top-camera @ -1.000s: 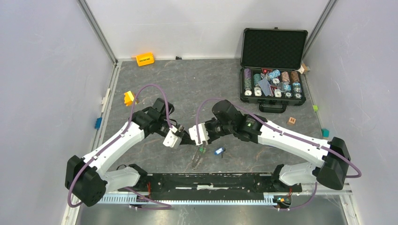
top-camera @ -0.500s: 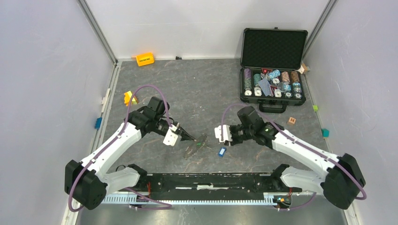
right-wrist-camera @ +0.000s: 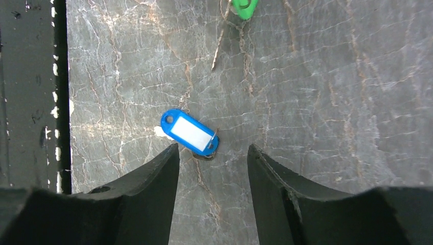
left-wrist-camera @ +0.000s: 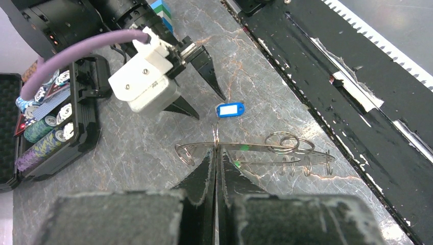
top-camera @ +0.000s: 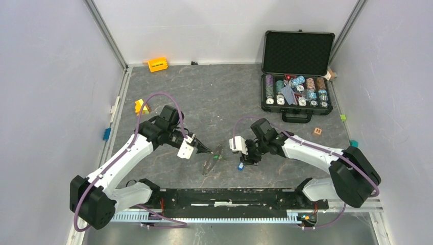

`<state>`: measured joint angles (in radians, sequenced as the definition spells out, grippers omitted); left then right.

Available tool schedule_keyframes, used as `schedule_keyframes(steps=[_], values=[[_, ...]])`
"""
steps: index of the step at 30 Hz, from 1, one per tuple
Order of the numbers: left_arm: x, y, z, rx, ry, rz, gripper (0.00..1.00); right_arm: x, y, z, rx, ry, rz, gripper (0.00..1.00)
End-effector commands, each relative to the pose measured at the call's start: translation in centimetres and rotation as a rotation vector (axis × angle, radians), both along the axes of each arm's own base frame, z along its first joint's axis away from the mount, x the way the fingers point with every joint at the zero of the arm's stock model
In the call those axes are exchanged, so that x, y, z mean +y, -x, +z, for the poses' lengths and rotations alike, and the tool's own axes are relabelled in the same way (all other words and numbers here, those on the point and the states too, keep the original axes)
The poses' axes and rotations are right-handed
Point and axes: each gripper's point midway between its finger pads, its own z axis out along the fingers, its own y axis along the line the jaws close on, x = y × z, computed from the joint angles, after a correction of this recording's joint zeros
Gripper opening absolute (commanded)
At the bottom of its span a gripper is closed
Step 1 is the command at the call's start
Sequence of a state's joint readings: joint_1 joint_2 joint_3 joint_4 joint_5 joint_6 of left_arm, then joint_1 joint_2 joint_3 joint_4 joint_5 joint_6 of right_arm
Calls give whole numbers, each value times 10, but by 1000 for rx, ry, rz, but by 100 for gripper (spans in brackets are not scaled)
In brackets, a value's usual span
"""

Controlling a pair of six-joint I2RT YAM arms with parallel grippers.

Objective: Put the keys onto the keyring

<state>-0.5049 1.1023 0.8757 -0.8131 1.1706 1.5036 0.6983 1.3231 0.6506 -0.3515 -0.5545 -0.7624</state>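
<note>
My right gripper should next go down and ease toward the keyring (top-camera: 209, 164) onto the wire-loop end of the blue key. The blue key lies flat, and that end faces my open fingers.
My left gripper (top-camera: 206, 151) is shut on the rim of the keyring (top-camera: 209, 164). It is a large grey metal ring with small loops along its rim, seen edge-on in the left wrist view (left-wrist-camera: 286, 148), tilted just above the table. The green key (top-camera: 218, 151) hangs on it. The blue key (top-camera: 239, 166) lies flat on the table. In the right wrist view it (right-wrist-camera: 190, 132) lies just ahead of my open, empty right gripper (right-wrist-camera: 212, 148), nearer the left finger. The right gripper (top-camera: 246, 157) hovers over it. The green key (right-wrist-camera: 244, 6) shows at the top edge.
An open black case (top-camera: 296, 104) of poker chips stands at the back right. Small blocks lie around the edges: orange (top-camera: 158, 64), yellow (top-camera: 139, 106), a wooden cube (top-camera: 317, 131), teal (top-camera: 353, 144). The black base rail (top-camera: 235, 196) runs close below the keys.
My right gripper left the left gripper and the keyring, moved right and came down over the blue key. The left gripper barely moved, still gripping the keyring.
</note>
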Motion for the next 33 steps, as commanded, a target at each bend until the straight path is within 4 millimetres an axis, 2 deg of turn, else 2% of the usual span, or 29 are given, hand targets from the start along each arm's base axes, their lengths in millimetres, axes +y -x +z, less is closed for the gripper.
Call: schedule_keyframes(steps=[1,7,15,26,33], values=[[-1,1,10,-14,35,-1,2,15,-8,8,33,-46,-25,56],[-1,1,9,-14,35,-2,2,14,-11,-3,55,-16,-49,50],[-1,2,7,-11,34,-6,2,17,-19,-3,49,-5,-60,38],[-1,2,9,-10,37,-6,2,11,-9,-11,76,20,-45,39],[-1,3,9,-9,39,-6,2,7,-7,-19,94,46,-49,36]])
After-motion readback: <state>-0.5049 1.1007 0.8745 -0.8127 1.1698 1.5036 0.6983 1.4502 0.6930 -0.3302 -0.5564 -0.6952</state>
